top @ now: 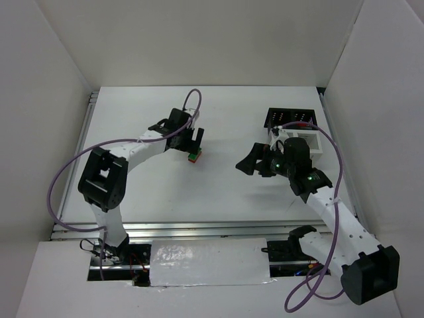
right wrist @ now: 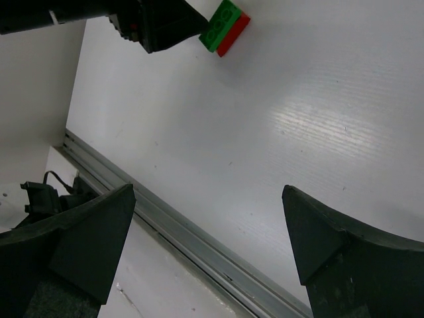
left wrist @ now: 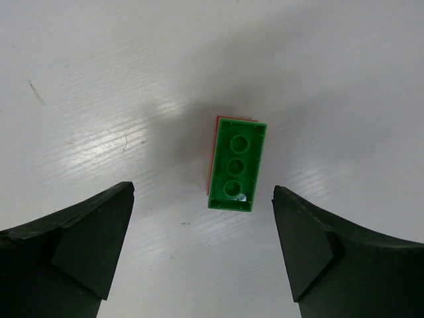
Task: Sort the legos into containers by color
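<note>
Next I need to lower my left gripper, shifting it toward the right in the wrist view, onto the green brick's long sides, because the brick sits nearer one finger.
A green lego stacked on a red one lies on the white table. In the left wrist view the green brick faces up with a red edge showing along its left side. My left gripper stands open just short of it, fingers apart on either side, touching nothing. From the right wrist the same stack shows far off beside the left gripper. My right gripper is open and empty above the table, left of the containers. The black container and white container stand at the back right.
White walls close in the table at the back and both sides. A metal rail runs along the table's near edge. Purple cables loop from both arms.
</note>
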Motion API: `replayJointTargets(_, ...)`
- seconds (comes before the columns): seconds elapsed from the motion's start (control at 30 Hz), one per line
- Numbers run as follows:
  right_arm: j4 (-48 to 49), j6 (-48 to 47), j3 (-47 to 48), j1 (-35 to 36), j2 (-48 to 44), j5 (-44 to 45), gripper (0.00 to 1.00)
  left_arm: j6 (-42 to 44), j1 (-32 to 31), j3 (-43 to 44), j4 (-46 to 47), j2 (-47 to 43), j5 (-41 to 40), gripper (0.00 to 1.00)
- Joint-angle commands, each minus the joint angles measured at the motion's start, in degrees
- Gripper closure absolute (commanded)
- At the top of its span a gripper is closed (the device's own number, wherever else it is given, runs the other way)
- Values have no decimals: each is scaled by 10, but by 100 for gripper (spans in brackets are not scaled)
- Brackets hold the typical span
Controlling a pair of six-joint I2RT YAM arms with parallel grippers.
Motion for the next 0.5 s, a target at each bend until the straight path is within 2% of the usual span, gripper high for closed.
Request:
replayJointTargets(0.0,27,-8,-1,9,-1,-4,0,-24,-2,13,26,-47,-25,1)
replayJointTargets(0.1,22,-10,1,9,-3,1,1,-27,-8,22,28,-40,20,1)
replayJointTargets(0.27,14,-14,5,9,-7,5,0,-19,-24,48,7,8,14,3)
replayJointTargets(0.47,16,-13,6,10,-7,6,0,-20,-27,54,-6,47,8,12)
